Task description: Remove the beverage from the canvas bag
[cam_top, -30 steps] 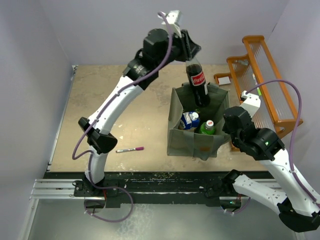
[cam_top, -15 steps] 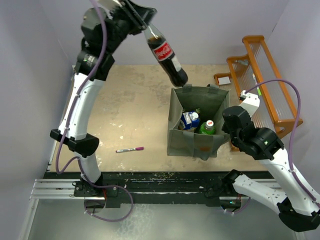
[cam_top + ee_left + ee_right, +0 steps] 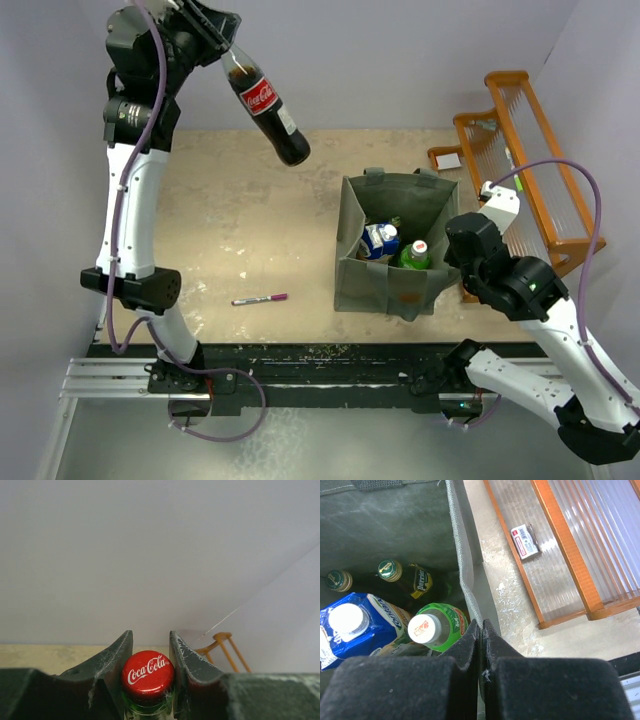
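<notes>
The cola bottle should next be lowered by my left gripper onto bare tabletop near the back wall [image 3: 257,177] and released, because that tabletop lies below the gripper, clear of the canvas bag [image 3: 392,285].
My left gripper [image 3: 228,50] is shut on the neck of a dark cola bottle [image 3: 268,108] with a red label and holds it high in the air, left of and clear of the canvas bag [image 3: 392,285]. The left wrist view shows its red cap [image 3: 148,670] pinched between my fingers [image 3: 116,655]. The grey-green canvas bag stands open at mid-right. My right gripper [image 3: 481,628] is shut on the bag's right wall rim [image 3: 462,575]. Inside the bag are a blue carton [image 3: 355,625], a green bottle with a white cap [image 3: 432,628] and two dark green bottles [image 3: 405,577].
An orange wooden rack [image 3: 520,150] stands right of the bag, with a small card [image 3: 525,541] on its ribbed base. A pink-capped pen [image 3: 260,299] lies on the table left of the bag. Walls close in at the back and both sides.
My left arm has swung the cola bottle up out of the bag and leftward, to high over the table's back left. The right arm and bag have not moved.
</notes>
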